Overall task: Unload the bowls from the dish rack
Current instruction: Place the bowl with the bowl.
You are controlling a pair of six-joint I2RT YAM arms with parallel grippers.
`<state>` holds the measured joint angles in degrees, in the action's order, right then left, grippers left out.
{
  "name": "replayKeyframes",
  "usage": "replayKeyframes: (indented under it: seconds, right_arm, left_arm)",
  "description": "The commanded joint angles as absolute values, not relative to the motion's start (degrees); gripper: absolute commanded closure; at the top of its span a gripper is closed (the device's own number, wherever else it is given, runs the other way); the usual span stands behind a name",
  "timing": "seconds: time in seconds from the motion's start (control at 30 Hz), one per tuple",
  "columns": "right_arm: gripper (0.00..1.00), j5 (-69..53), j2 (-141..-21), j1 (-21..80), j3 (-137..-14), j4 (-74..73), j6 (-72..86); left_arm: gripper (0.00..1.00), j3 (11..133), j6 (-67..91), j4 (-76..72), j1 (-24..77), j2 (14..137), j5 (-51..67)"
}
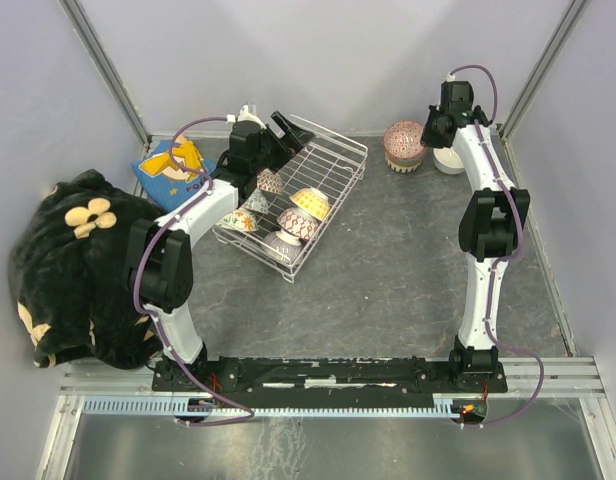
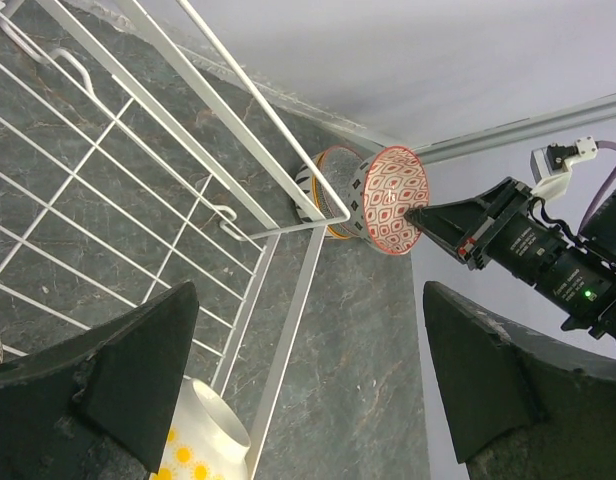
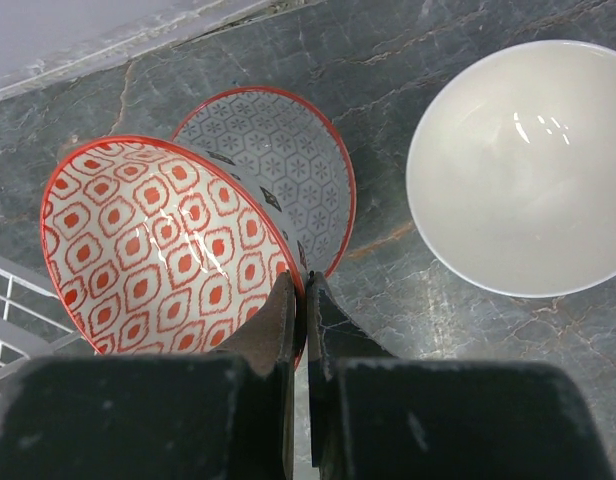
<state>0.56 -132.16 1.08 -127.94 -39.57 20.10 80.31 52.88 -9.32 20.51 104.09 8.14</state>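
Note:
Next, the right gripper lowers to set the red-and-white patterned bowl into the grey red-rimmed bowl and releases its rim, since it still hangs above.
The white wire dish rack stands at the back left and holds several patterned bowls, among them a yellow one and a red-striped one. My left gripper is open and empty above the rack's far end; its view shows the rack's wires and a yellow-flowered bowl below. My right gripper is shut on the rim of a red-and-white patterned bowl, held tilted over a grey red-rimmed bowl at the back right. The red bowl also shows in the left wrist view.
A plain white bowl sits right of the stack, near the back wall. A black plush blanket with flowers and a blue-and-yellow box lie left of the rack. Grey walls close the back and sides.

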Motion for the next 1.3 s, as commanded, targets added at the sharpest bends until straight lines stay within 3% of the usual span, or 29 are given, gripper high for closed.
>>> replayKeyframes:
  seconds: [0.0,1.27]
  right_arm:
    - [0.99,1.91,-132.33,0.42,-132.72,-36.74,20.36]
    - [0.96,0.35,-140.61,-0.75,-139.07,-39.22,22.38]
  left_arm:
    - [0.01,83.28,49.41,-9.54,20.85,101.3,8.59]
    - [0.01,88.06,48.7,-7.08,20.87,104.61,8.79]
